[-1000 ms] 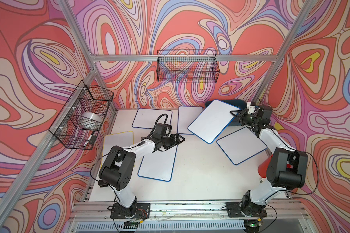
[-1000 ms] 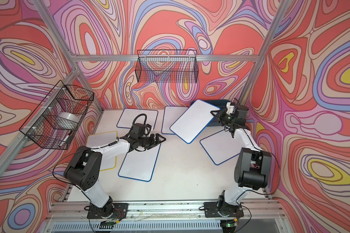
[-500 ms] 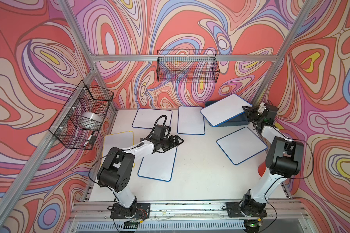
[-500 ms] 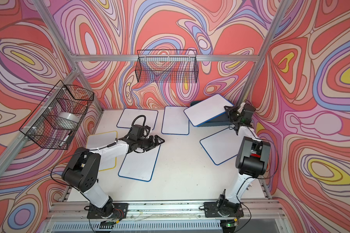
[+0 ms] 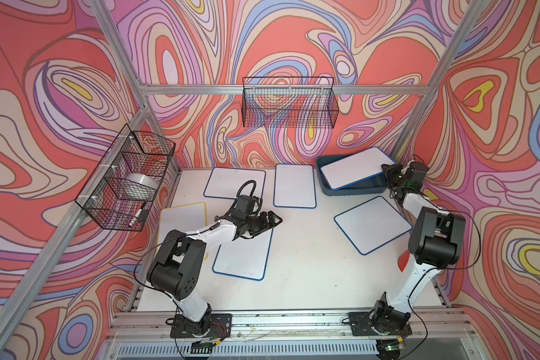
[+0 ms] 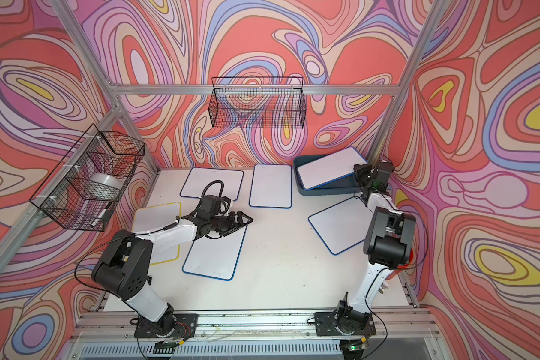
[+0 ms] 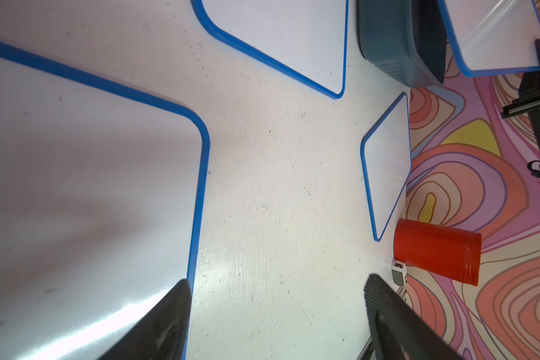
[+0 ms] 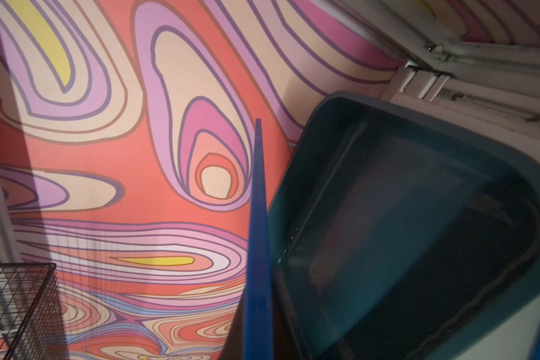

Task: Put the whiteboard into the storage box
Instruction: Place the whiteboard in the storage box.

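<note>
My right gripper moves down toward the storage box's interior (image 5: 370,183) (image 8: 402,240) next and releases the board there, since the board's gripped end still hangs higher than its opposite end.
The storage box (image 5: 349,188) is a dark teal tray at the table's back right corner; it shows in both top views (image 6: 325,190). A blue-framed whiteboard (image 5: 353,168) hangs tilted over it, its left end low inside the box. My right gripper (image 5: 387,174) is shut on the board's right edge. In the right wrist view the board's blue edge (image 8: 258,249) runs out from between the jaws beside the box's interior (image 8: 418,233). My left gripper (image 5: 275,219) stands open and empty, low over another whiteboard (image 7: 91,187) at centre left.
Three more blue-framed whiteboards (image 5: 235,187) (image 5: 294,185) (image 5: 373,224) and a yellow-framed one (image 5: 183,218) lie flat on the table. A red cup (image 7: 437,252) stands by the right wall. Wire baskets hang on the back wall (image 5: 289,106) and the left wall (image 5: 125,180).
My right gripper carried the whiteboard from above the table's middle back to the right and lowered it over the storage box. The left arm barely moved.
</note>
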Robot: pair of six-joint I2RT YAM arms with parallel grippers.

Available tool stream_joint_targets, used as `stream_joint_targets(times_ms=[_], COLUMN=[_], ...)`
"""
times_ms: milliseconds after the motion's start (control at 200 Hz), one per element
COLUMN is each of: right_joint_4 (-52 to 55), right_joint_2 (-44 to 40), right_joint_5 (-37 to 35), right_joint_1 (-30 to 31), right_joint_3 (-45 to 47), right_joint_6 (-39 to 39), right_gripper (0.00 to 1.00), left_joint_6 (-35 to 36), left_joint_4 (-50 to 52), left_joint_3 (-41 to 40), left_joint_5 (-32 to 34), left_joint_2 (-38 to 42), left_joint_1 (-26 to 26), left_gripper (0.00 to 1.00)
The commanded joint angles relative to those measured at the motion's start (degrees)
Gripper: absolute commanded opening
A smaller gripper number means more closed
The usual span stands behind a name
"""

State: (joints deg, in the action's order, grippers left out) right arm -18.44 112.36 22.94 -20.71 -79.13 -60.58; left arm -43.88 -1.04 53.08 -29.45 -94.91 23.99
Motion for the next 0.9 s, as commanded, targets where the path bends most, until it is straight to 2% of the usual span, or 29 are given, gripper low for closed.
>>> stream_joint_targets(times_ms=[0,225,401,897], right_joint_4=[-3.70,-3.01,-1.39,6.46], right_joint_2=[1.04,4.63,6.97,8.39], right_joint_5=[-1.85,-1.33,0.76,4.25], right_joint_1=[-0.26,-0.21,0.14,1.56], right_joint_3=[-3.67,-6.65,-8.61,-11.52], right_joint_6=[0.50,0.99,2.84,9.73], right_gripper=[0.00,0.00,0.01,0.31], left_joint_6=[0.38,-0.20,0.37,-0.50], left_joint_4=[0.37,-0.09,0.97,0.39], left_joint_3=[-1.21,-1.24,-0.87,-2.39], left_joint_5=[0.83,-0.42,0.96,2.68], left_joint_2=[1.14,0.48,1.52,2.64], left_joint_1=[-0.17,-0.18,-0.17,0.35], left_gripper=[0.83,0.83,0.83,0.83])
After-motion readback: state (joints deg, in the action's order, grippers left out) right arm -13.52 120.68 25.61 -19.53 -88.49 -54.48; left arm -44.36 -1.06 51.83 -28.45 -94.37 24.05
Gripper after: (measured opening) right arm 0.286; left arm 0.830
